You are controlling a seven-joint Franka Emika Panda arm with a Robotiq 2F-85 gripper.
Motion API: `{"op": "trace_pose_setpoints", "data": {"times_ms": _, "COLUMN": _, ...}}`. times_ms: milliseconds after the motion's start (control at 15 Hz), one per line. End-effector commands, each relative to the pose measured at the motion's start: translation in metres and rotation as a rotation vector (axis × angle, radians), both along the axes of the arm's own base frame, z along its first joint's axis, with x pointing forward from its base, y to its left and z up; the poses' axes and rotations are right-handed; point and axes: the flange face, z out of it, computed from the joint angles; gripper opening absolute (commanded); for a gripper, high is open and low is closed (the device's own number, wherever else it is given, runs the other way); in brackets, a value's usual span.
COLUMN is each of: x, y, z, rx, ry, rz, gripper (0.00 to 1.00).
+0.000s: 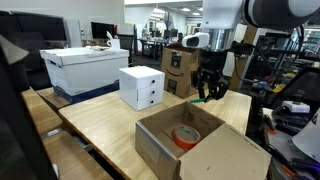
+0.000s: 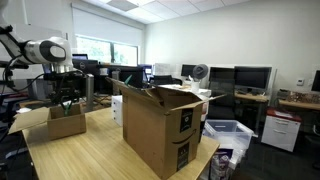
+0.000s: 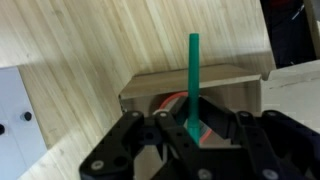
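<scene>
My gripper needs to move down into the open box over the red tape roll (image 3: 170, 100) and let go of the green stick (image 3: 192, 70), because the box is below with the roll in it.
In the wrist view my gripper (image 3: 190, 128) is shut on a slim green stick (image 3: 192, 70), which points away from the jaws over an open cardboard box (image 3: 190, 79). A red tape roll (image 3: 172, 101) lies inside that box, partly hidden behind the fingers. In an exterior view the gripper (image 1: 208, 92) hangs above the far edge of the open box (image 1: 160, 150), and the red roll (image 1: 185, 137) sits on the box floor. The gripper (image 2: 67, 100) also hovers just over the small box (image 2: 66, 124) at the table's far end.
A white three-drawer unit (image 1: 142, 87) stands on the wooden table (image 1: 100, 120) beside the box, with a white lidded carton (image 1: 85, 65) behind it. A tall open cardboard box (image 2: 160, 125) fills the table's near end. Desks, monitors and chairs surround the table.
</scene>
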Motion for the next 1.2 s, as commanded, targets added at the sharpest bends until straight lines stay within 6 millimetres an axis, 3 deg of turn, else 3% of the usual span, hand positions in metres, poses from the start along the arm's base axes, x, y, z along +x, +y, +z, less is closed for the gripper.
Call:
{"op": "trace_pose_setpoints", "data": {"times_ms": 0, "x": 0.006, "y": 0.03, "z": -0.001, "rx": 0.008, "ry": 0.03, "rz": 0.102, "gripper": 0.08}}
{"op": "trace_pose_setpoints", "data": {"times_ms": 200, "x": 0.011, "y": 0.056, "z": -0.006, "rx": 0.009, "ry": 0.046, "rz": 0.171, "gripper": 0.08}}
{"op": "trace_pose_setpoints", "data": {"times_ms": 533, "x": 0.028, "y": 0.081, "z": -0.023, "rx": 0.027, "ry": 0.066, "rz": 0.23, "gripper": 0.08}}
{"op": "trace_pose_setpoints", "data": {"times_ms": 867, "x": 0.043, "y": 0.091, "z": -0.045, "rx": 0.025, "ry": 0.1, "rz": 0.251, "gripper": 0.08}}
{"op": "trace_pose_setpoints", "data": {"times_ms": 1133, "x": 0.056, "y": 0.087, "z": -0.067, "rx": 0.008, "ry": 0.137, "rz": 0.231, "gripper": 0.08}}
